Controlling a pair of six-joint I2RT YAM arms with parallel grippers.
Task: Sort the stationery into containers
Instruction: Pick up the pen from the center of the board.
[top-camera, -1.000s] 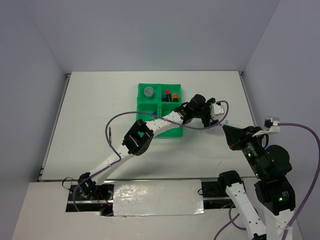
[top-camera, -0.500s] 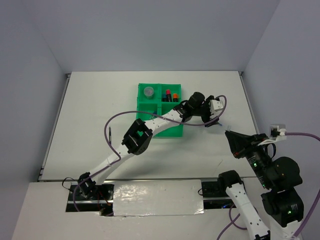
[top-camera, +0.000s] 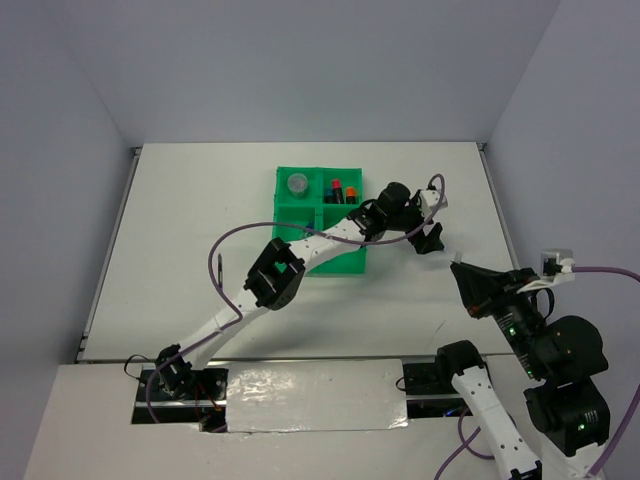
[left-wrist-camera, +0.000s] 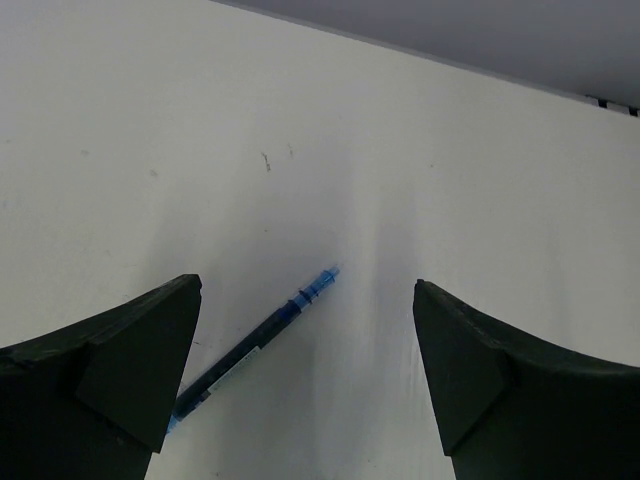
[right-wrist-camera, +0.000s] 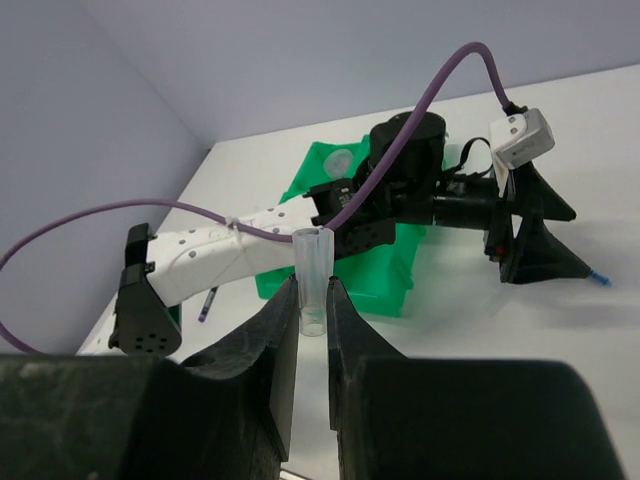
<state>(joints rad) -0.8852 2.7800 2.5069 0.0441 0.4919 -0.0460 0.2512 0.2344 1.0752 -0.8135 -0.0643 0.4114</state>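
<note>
Next I will lower my left gripper onto the blue pen's dark middle (left-wrist-camera: 243, 354), turning the fingers to straddle it squarely, because the pen lies slantwise between them.
The green four-compartment tray (top-camera: 290, 212) holds a round grey disc (top-camera: 297, 184) and red-capped markers (top-camera: 338, 189) in its far compartments. My left gripper (top-camera: 432, 240) is open, low over the table right of the tray. In the left wrist view a thin blue pen (left-wrist-camera: 255, 345) lies on the table between the open fingers (left-wrist-camera: 130, 360), close to the left one; the gripper (left-wrist-camera: 305, 295) holds nothing. My right gripper (right-wrist-camera: 312, 300) is shut on a small clear tube (right-wrist-camera: 313, 270), held upright above the table; in the top view it (top-camera: 462, 275) sits near the left gripper.
A thin dark pen (top-camera: 217, 268) lies on the table left of the tray, also showing in the right wrist view (right-wrist-camera: 208, 303). The left arm (top-camera: 300, 255) crosses over the tray's near side. Its purple cable (right-wrist-camera: 440, 90) loops above the tray.
The right gripper drew back toward the near right, away from the left gripper, with the clear tube in it. The left gripper turned and shifted slightly right.
</note>
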